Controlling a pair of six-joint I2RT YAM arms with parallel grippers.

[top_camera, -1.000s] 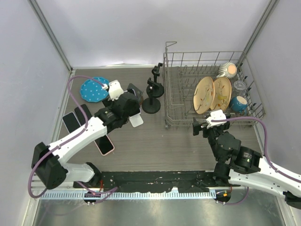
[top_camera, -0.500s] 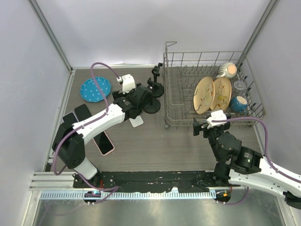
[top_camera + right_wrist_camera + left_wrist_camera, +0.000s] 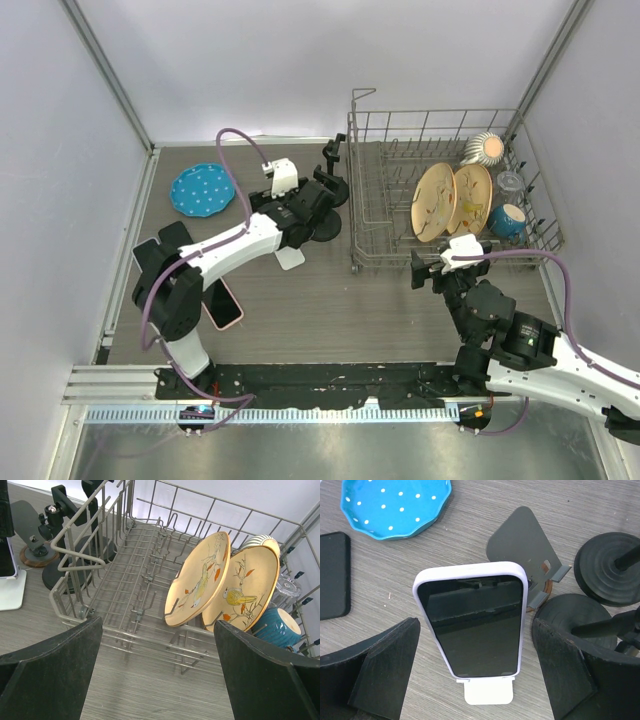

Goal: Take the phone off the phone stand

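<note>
The phone's upper half (image 3: 472,597) is just below my left gripper and its open fingers are already on both sides of the lavender case, so I should lower slightly and close next.
The phone (image 3: 472,620) has a pale lavender case and a dark screen. It leans upright on a white phone stand (image 3: 489,692), whose base also shows in the top view (image 3: 290,257). My left gripper (image 3: 475,625) is open and hovers over the phone, with one finger (image 3: 385,675) on each side and not touching it. In the top view the left gripper (image 3: 316,200) sits above the stand and hides the phone. My right gripper (image 3: 425,270) is open and empty, facing the dish rack.
A blue dotted plate (image 3: 203,190) lies at the back left. Spare phones lie flat at the left (image 3: 222,303). A grey stand (image 3: 525,545) and black round-based stands (image 3: 325,215) are right behind the phone. The wire dish rack (image 3: 360,200) holds plates and a bowl.
My left arm has swung right and away from the near edge, bringing its open gripper over the phone on the stand. The right arm has not moved.
</note>
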